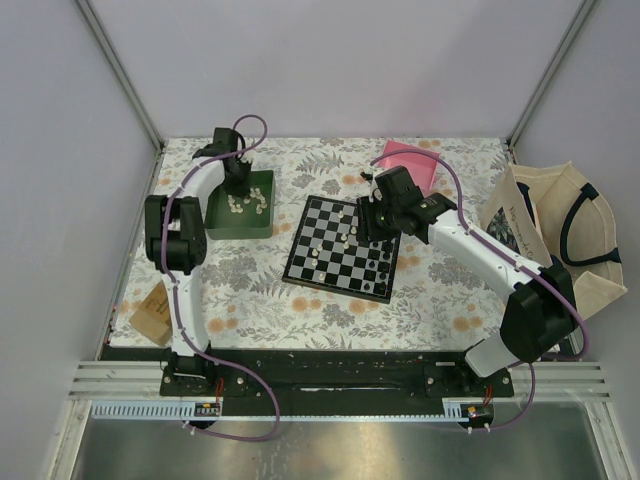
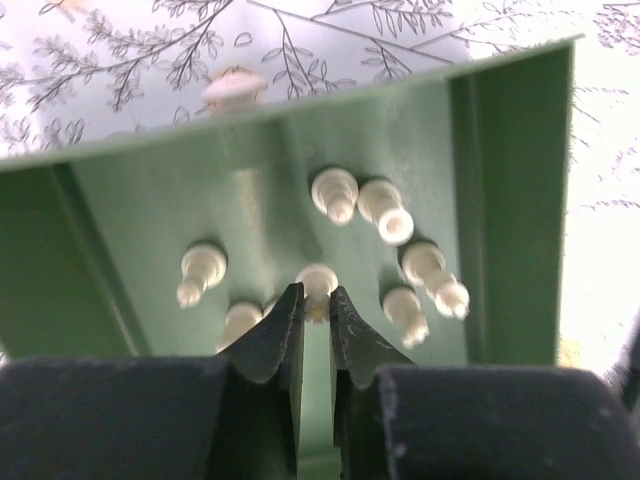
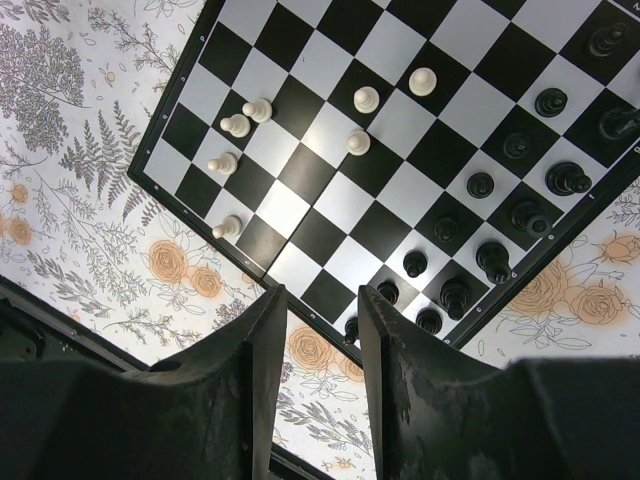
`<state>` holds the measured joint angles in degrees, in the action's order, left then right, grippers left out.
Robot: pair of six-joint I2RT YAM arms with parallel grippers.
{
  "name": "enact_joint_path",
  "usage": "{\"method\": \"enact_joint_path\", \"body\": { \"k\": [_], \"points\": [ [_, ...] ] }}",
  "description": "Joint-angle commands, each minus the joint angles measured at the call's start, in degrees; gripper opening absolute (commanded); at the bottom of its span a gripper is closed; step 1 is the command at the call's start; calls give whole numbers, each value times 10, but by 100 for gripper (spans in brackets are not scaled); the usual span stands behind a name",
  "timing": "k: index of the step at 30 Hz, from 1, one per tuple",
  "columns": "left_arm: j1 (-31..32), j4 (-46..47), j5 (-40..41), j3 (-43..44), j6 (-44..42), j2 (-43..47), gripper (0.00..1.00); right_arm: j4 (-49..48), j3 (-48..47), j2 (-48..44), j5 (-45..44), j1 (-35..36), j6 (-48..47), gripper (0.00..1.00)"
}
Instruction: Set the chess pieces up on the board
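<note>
The board's empty far corner square by the tray is to the left gripper's right in the top view, so the left gripper needs to lift, move across, lower and let go of the cream-white chess piece.
In the left wrist view my left gripper (image 2: 317,300) is down inside the green tray (image 2: 510,200), its jaws nearly together and pinching the head of one cream-white chess piece (image 2: 318,280). Several other white pieces (image 2: 340,193) lie loose around it. The board (image 1: 340,268) lies mid-table, with several white pieces (image 3: 237,125) on one side and black pieces (image 3: 567,178) lined up along the other. My right gripper (image 3: 322,300) hovers open over the board's (image 3: 318,233) black-piece edge, holding nothing. Seen from above, the left gripper (image 1: 237,185) is over the tray (image 1: 222,222) and the right gripper (image 1: 380,222) over the board.
A pink box (image 1: 410,160) sits behind the board. A beige tote bag (image 1: 560,235) lies at the right edge and a brown packet (image 1: 152,312) at the left. One white piece (image 2: 234,88) lies on the tablecloth beyond the tray wall.
</note>
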<state>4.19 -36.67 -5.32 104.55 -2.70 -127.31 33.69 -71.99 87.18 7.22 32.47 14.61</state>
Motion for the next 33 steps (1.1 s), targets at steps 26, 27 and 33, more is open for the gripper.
{"method": "enact_joint_path", "body": {
  "k": [26, 27, 33],
  "points": [
    [184, -33, -22, 132, 49, 1, 4, -16, 3, -10, -33, -13, 1, 43],
    [187, -33, -24, 132, 49, -1, 4, -17, 4, -10, -33, -12, 1, 43],
    [197, -32, -27, 137, 58, -21, 4, -18, 2, -7, -32, -14, 2, 43]
  ]
}}
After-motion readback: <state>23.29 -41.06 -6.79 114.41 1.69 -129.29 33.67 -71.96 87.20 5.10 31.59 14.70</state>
